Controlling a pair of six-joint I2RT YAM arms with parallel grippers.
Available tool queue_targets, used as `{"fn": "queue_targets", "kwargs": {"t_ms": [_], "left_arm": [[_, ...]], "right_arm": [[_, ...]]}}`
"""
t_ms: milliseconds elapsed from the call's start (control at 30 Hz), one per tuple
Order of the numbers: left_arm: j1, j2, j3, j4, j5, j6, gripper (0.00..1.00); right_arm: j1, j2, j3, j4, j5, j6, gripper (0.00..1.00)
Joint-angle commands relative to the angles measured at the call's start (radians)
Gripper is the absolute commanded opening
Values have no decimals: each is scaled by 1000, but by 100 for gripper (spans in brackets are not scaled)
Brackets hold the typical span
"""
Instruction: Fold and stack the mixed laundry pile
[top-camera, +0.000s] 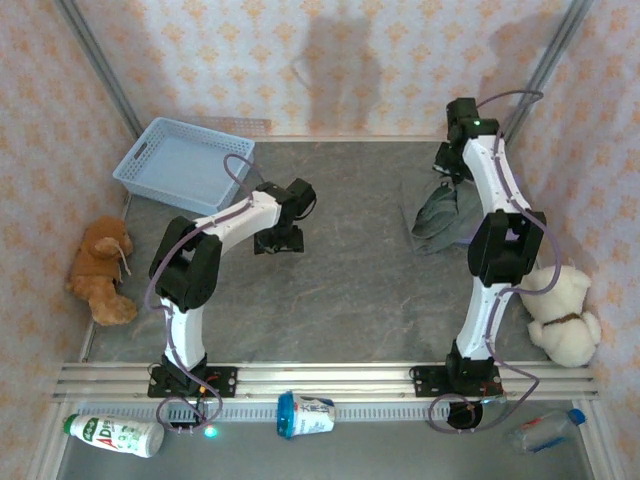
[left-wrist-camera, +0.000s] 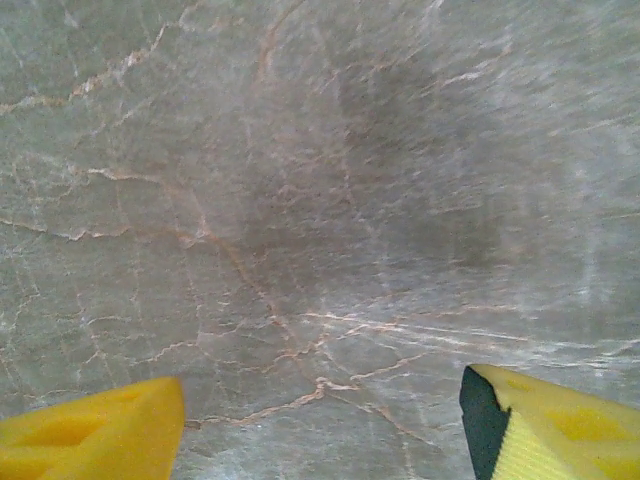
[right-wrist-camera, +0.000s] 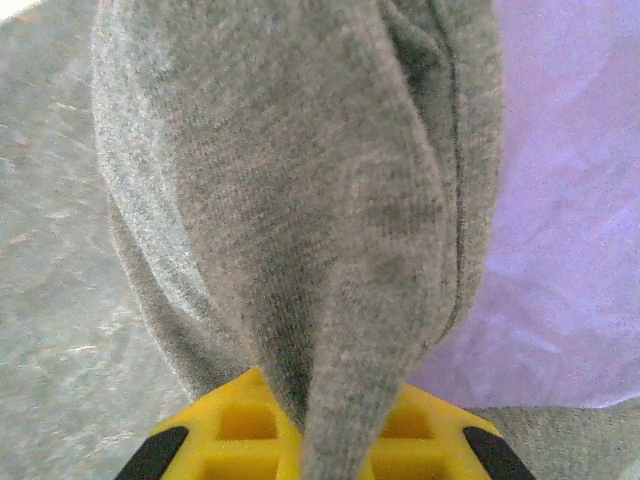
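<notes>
The grey top goes toward the table edge by the nearer side wall next and leaves my right gripper there, since its cloth still hangs bunched.
The grey top (top-camera: 438, 215) hangs bunched at the back right of the table, pinched by my right gripper (top-camera: 447, 165). In the right wrist view a fold of the grey top (right-wrist-camera: 300, 200) runs down between the yellow fingers (right-wrist-camera: 230, 430) of my right gripper (right-wrist-camera: 325, 440), which is shut on it. The lavender T-shirt (right-wrist-camera: 570, 200) lies under and beside the grey cloth; a sliver of it (top-camera: 466, 241) shows from above. My left gripper (top-camera: 278, 240) hovers over the middle of the table. Its yellow fingers (left-wrist-camera: 90, 430) stand wide apart, so the left gripper (left-wrist-camera: 325, 430) is open over bare marble.
A light blue basket (top-camera: 180, 165) stands at the back left. A brown plush (top-camera: 100, 270) sits by the left wall, a cream plush (top-camera: 565, 310) by the right. Two bottles (top-camera: 115, 435) (top-camera: 545, 430) and a cup (top-camera: 305, 415) lie in front of the arm rail.
</notes>
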Motion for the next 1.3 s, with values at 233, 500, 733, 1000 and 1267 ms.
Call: {"fn": "queue_targets", "kwargs": {"t_ms": [233,500,733,1000,1267], "left_arm": [[16,-31,-33,-13,-61,11,74],[18,-31,-24,-28,-64,8,74],[19,-105,-37,-51,-107,3,75],[55,-229,-77,2,-158,-12,88],[150,-408,-211,97,-271,30,93]], "right_arm": [[-139,-35,162,-58,-175,13,0],[-283,25,159,-80,-205,-57,0],[-332,168,209,-113,-70,-128,63],[-332,23,113,-30,31,-104,99],[-283,-281,-377,197,-72,-38,100]]}}
